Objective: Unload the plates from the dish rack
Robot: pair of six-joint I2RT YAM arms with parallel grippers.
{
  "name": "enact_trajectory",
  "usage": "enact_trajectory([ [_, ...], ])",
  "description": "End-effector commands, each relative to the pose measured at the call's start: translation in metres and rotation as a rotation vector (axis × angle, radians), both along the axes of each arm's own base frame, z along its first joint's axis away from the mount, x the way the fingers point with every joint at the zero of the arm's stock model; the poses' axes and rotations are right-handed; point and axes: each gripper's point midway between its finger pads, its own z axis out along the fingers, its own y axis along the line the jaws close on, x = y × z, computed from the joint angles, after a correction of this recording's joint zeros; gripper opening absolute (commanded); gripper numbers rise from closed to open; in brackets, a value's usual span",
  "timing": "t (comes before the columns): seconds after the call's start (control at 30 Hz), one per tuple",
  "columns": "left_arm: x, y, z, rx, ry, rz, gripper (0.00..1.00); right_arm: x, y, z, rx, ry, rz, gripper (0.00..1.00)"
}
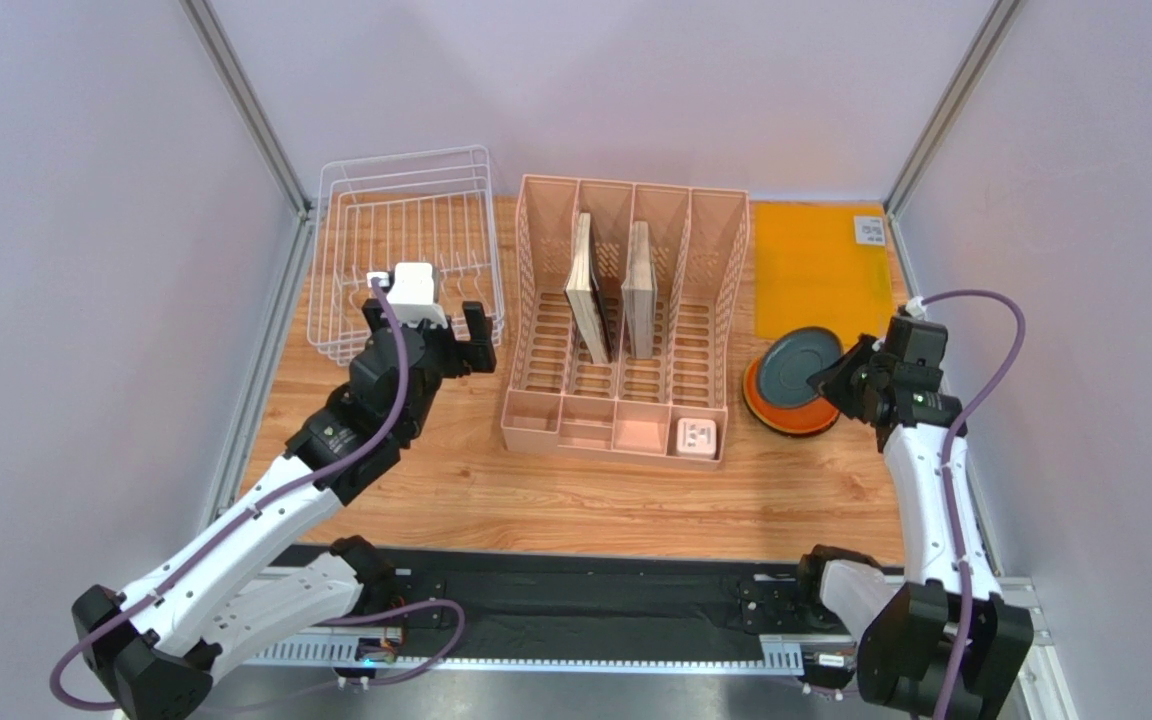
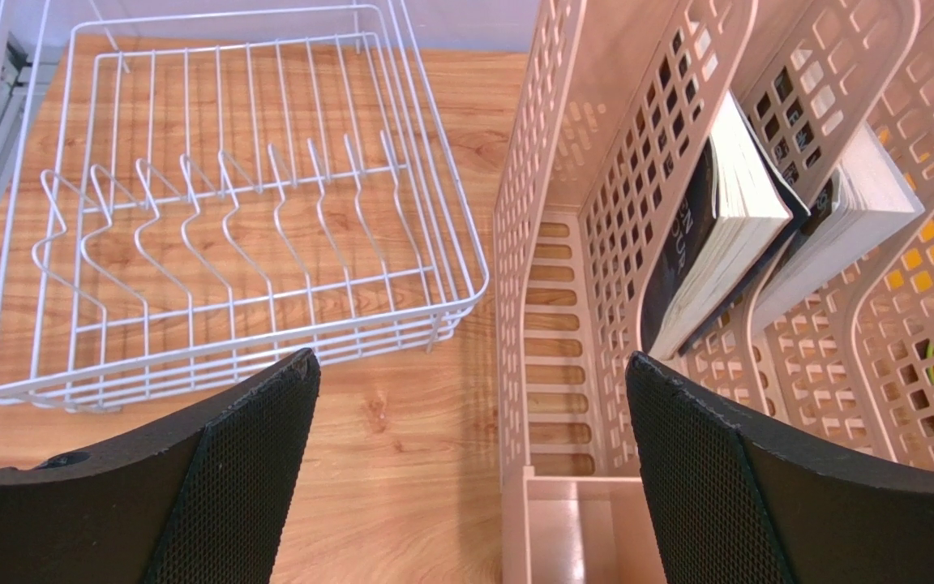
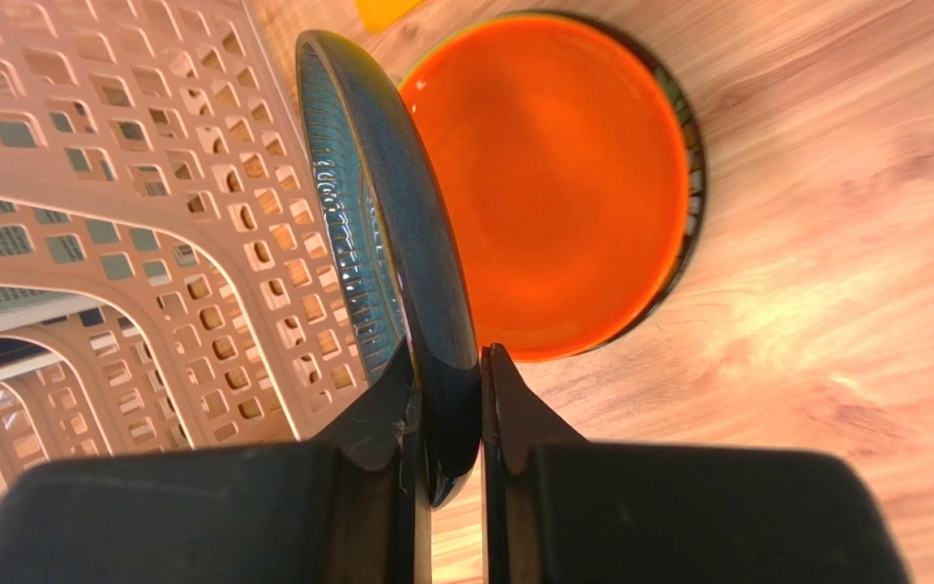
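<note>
The orange plate [image 1: 775,413] [image 3: 557,183] lies flat and empty just below. Next, my right gripper moves down to it and lets go of the blue plate's rim over it.
The white wire dish rack [image 1: 402,248] stands at the back left, and the left wrist view shows its tines [image 2: 228,219] holding no plate. My left gripper [image 2: 472,365] hangs open over the bare wood between the rack and the pink organiser, with nothing between its fingers. At the right, my right gripper [image 3: 448,365] is shut on the rim of the dark slate blue plate [image 3: 399,207], which is held tilted on edge. Just under it the orange plate [image 3: 557,183] lies flat on the table, with a dark rim showing beneath it. From above, the blue plate [image 1: 796,365] covers most of the orange plate [image 1: 775,413].
A pink slotted organiser [image 1: 620,323] fills the middle of the table, with two thick books [image 1: 587,285] upright in its slots and a small white item [image 1: 698,437] in its front tray. An orange mat [image 1: 815,270] lies at the back right. Grey walls close in both sides.
</note>
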Motion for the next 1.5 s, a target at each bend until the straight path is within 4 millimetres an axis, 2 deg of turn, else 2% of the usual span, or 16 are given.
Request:
enact_trajectory([
  [0.0, 0.005, 0.003, -0.003, 0.037, 0.007, 0.0, 1.0, 0.033, 0.007, 0.015, 0.069, -0.143, 0.015, 0.0],
  [0.37, 0.01, -0.008, -0.016, 0.016, 0.058, -0.053, 1.0, 0.039, 0.002, -0.03, 0.088, -0.018, -0.011, 0.0],
  [0.67, 0.013, -0.026, -0.024, -0.016, 0.106, -0.152, 1.0, 0.036, 0.001, -0.051, 0.106, 0.057, -0.038, 0.03],
  [0.73, 0.015, -0.029, -0.027, -0.015, 0.117, -0.162, 1.0, 0.035, 0.001, -0.055, 0.109, 0.075, -0.037, 0.18],
  [0.77, 0.015, -0.031, -0.028, -0.02, 0.121, -0.173, 1.0, 0.034, 0.002, -0.059, 0.114, 0.093, -0.037, 0.21],
  [0.87, 0.015, -0.035, -0.029, -0.024, 0.135, -0.191, 1.0, 0.032, 0.003, -0.064, 0.119, 0.115, -0.032, 0.43],
  [0.93, 0.016, -0.036, -0.026, -0.028, 0.132, -0.194, 1.0, 0.031, 0.003, -0.065, 0.119, 0.122, -0.028, 0.51],
  [0.97, 0.016, -0.037, -0.025, -0.03, 0.131, -0.201, 1.0, 0.031, 0.003, -0.066, 0.115, 0.125, -0.027, 0.62],
  [1.0, 0.016, -0.037, -0.024, -0.03, 0.129, -0.205, 1.0, 0.029, 0.002, -0.066, 0.113, 0.132, -0.031, 0.67],
  [1.1, 0.016, -0.039, -0.021, -0.031, 0.127, -0.219, 1.0, 0.028, -0.001, -0.062, 0.092, 0.136, -0.032, 0.74],
  [1.23, 0.015, -0.04, -0.02, -0.024, 0.132, -0.236, 1.0, 0.025, -0.009, -0.05, 0.041, 0.141, -0.054, 0.78],
  [1.33, 0.015, -0.038, -0.019, -0.016, 0.133, -0.235, 1.0, 0.024, -0.019, -0.033, -0.019, 0.129, -0.088, 0.87],
  [1.37, 0.015, -0.038, -0.019, -0.014, 0.133, -0.24, 1.0, 0.025, -0.022, -0.025, -0.035, 0.114, -0.092, 0.99],
  [1.47, 0.015, -0.035, -0.014, -0.013, 0.123, -0.234, 1.0, 0.025, -0.028, -0.004, -0.072, 0.075, -0.115, 1.0],
])
